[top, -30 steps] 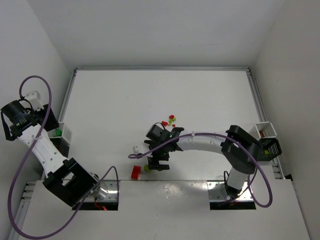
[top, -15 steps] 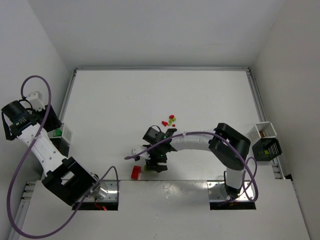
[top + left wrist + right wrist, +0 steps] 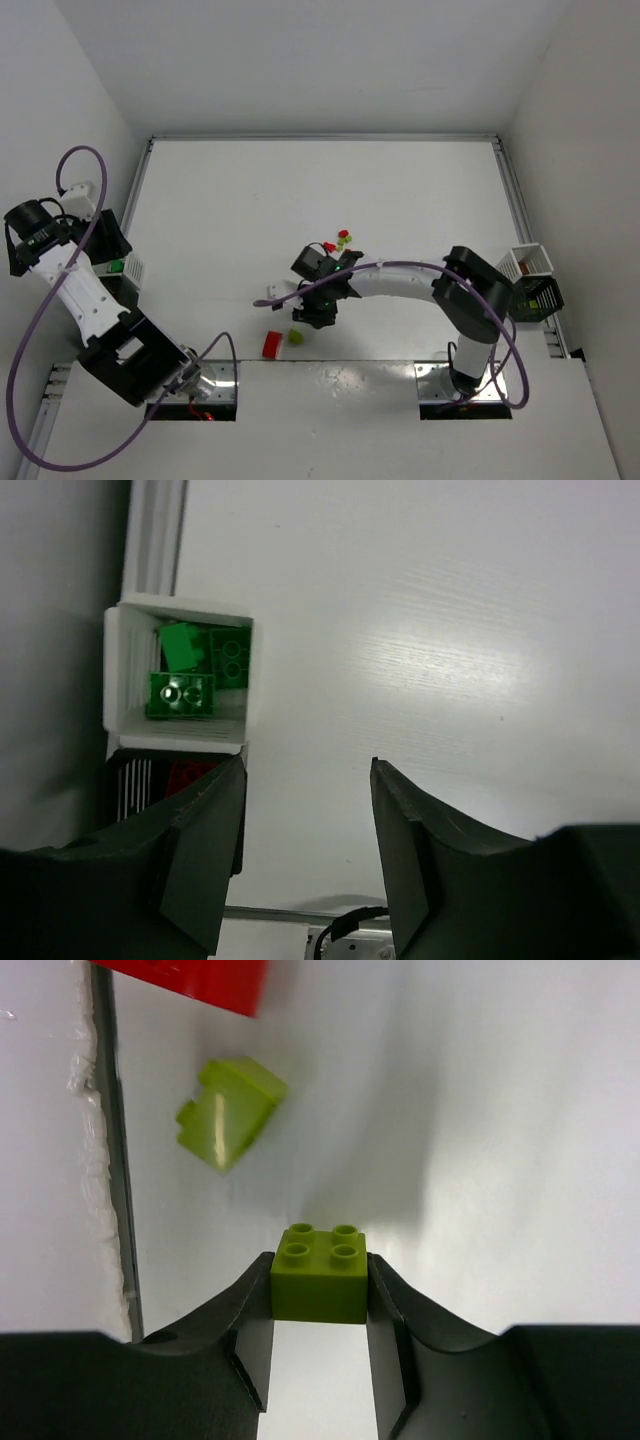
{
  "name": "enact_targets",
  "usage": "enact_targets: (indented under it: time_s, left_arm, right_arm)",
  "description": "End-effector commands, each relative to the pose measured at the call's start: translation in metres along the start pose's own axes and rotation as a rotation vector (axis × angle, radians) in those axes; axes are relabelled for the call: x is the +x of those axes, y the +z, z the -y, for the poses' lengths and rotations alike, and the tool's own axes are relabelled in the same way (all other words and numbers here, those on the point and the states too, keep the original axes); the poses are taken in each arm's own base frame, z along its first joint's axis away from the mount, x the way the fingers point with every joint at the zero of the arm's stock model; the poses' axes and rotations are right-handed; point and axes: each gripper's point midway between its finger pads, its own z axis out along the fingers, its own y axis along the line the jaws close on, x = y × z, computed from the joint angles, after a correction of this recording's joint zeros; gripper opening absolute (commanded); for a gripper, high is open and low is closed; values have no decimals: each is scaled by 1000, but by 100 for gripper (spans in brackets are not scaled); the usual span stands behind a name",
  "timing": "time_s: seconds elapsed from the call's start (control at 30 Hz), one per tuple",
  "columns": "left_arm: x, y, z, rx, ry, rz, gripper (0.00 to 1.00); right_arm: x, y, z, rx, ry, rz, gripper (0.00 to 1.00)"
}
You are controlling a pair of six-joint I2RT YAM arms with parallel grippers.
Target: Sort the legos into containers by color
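Note:
The lime lego goes up with my right gripper next, then to the right in the top view over the dark bin for release, since lime shows inside that bin.
My right gripper [image 3: 320, 1278] is shut on a lime four-stud lego [image 3: 320, 1272], studs facing the camera, held just above the white table. A second lime lego [image 3: 230, 1112] lies tilted on the table beyond it, and a red lego [image 3: 190, 982] sits at the top edge. From above, the right gripper [image 3: 314, 312] hangs near the table's front middle. My left gripper [image 3: 308, 780] stands open and empty beside a white container [image 3: 115, 670] holding dark green legos [image 3: 182, 695]. Red legos [image 3: 190, 773] show in a bin below it.
Several small red and lime legos [image 3: 341, 240] lie mid-table. A white container [image 3: 530, 260] and a dark bin [image 3: 540, 297] stand at the right edge. A purple cable [image 3: 275, 300] trails from the right arm. The table's raised rail [image 3: 155, 530] runs along the left.
My right gripper has closed on the lime lego and drawn slightly away from the red and second lime legos. The left arm shifted a little; its jaws kept the same gap.

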Motion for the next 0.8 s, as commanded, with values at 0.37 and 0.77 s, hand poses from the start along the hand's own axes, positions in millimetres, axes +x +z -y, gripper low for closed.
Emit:
enact_targets:
  time_s: [0.37, 0.77]
  left_arm:
    - [37, 44, 132, 455, 487, -322, 59]
    - [66, 60, 245, 556, 715, -327, 59]
  right_arm:
    - [71, -189, 88, 505, 501, 73, 2]
    - [254, -311, 85, 856, 919, -160, 1]
